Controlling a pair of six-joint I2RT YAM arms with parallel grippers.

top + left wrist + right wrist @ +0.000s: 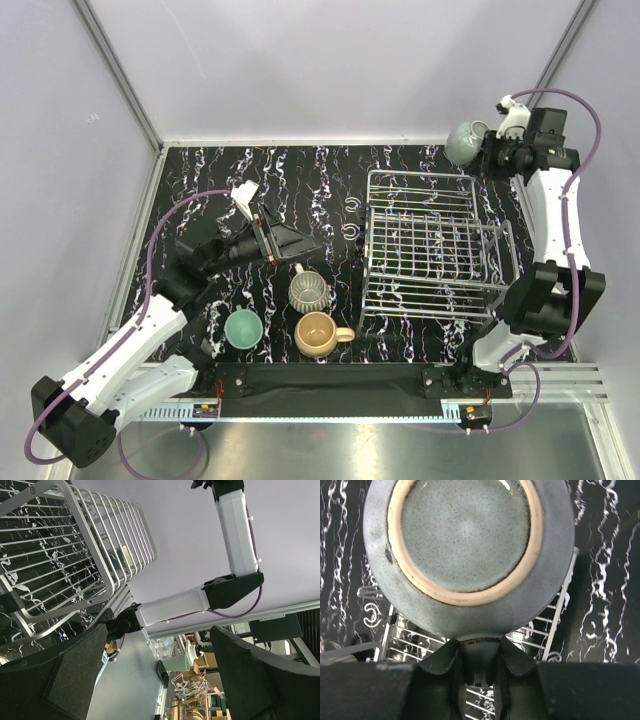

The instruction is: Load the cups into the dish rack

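Observation:
The right gripper carries the cup to the rack's empty far end next, lowers and releases. That end lies below, to the gripper's left in the top view.
My right gripper (pixel 484 150) is shut on the handle of a grey-green cup (pixel 462 143), held high above the far right corner of the dish rack (pixel 430 250). In the right wrist view the cup's underside (pixel 465 535) faces the camera, and the handle sits pinched in my right gripper (pixel 479 660) over the rack's wires (pixel 547 630). My left gripper (pixel 298 246) hangs open and empty, left of the rack and above a cream striped cup (pixel 310 290). A teal-green cup (pixel 243 328) and a tan cup (pixel 320 334) stand upright near the front.
The left wrist view looks sideways past its two dark fingers (pixel 75 675) at the rack (pixel 75 555) and the right arm (pixel 235 580). White walls enclose the black marbled table (pixel 210 190) on three sides.

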